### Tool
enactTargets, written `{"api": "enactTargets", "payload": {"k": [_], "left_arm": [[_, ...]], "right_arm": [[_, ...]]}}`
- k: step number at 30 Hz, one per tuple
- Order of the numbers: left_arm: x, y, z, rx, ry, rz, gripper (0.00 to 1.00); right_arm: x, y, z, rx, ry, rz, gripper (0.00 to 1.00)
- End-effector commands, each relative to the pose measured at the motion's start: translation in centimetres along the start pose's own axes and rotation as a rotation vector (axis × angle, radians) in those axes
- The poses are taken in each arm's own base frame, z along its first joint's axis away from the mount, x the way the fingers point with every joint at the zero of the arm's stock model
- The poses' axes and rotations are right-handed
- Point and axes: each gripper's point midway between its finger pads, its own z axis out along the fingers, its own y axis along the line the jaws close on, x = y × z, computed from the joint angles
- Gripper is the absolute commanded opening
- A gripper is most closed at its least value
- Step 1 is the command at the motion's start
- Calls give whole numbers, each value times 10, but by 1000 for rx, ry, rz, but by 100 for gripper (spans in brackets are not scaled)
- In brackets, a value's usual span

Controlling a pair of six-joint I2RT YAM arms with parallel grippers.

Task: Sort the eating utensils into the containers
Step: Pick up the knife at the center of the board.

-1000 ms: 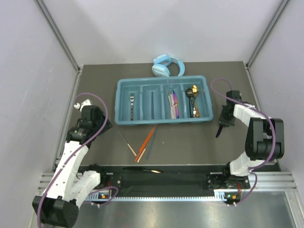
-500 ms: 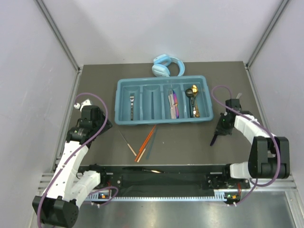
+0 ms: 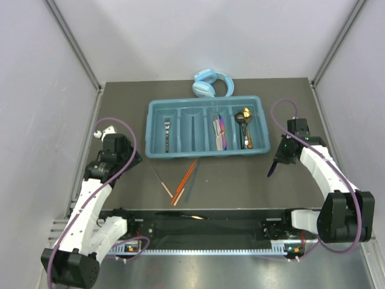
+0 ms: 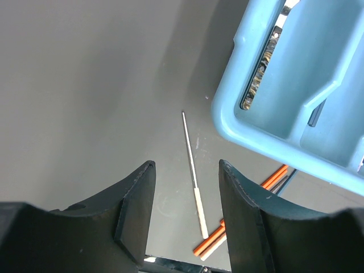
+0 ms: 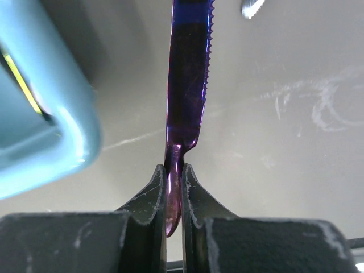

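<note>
The knives are in the tray's third section, so my right gripper should next move outward and to the left in the top view, over those knives, and let go of the purple knife.
The teal tray (image 3: 148, 129) lies across the middle of the table. Its left compartment holds a fork (image 3: 166, 129), the third holds knives (image 3: 220, 133), and the right one holds gold spoons (image 3: 243, 120). My right gripper (image 3: 280, 158) hovers just off the tray's right near corner (image 5: 51, 131) and is shut on the handle of a purple knife (image 5: 189, 85), whose serrated blade points down and left. Orange chopsticks (image 3: 185, 180) and a thin white-handled stick (image 4: 192, 170) lie on the table in front of the tray. My left gripper (image 4: 185, 193) stands open and empty above the stick, left of the tray (image 4: 239, 119).
Light blue headphones (image 3: 212, 84) lie behind the tray at the back of the table. Grey walls close in both sides. The black base rail (image 3: 204, 226) runs along the near edge between the two arm bases.
The right arm has swung its elbow outward and carried the purple knife slightly left, toward the tray's right near corner. The left arm has not moved.
</note>
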Motion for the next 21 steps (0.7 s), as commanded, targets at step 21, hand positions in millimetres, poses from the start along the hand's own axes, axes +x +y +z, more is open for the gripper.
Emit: {"api": "enactTargets", "payload": {"k": [21], "left_arm": [[-8,-4,0,21,-34,4,53]], "right_arm": [[-67,87,-70,-139,-155,-150,0]]}}
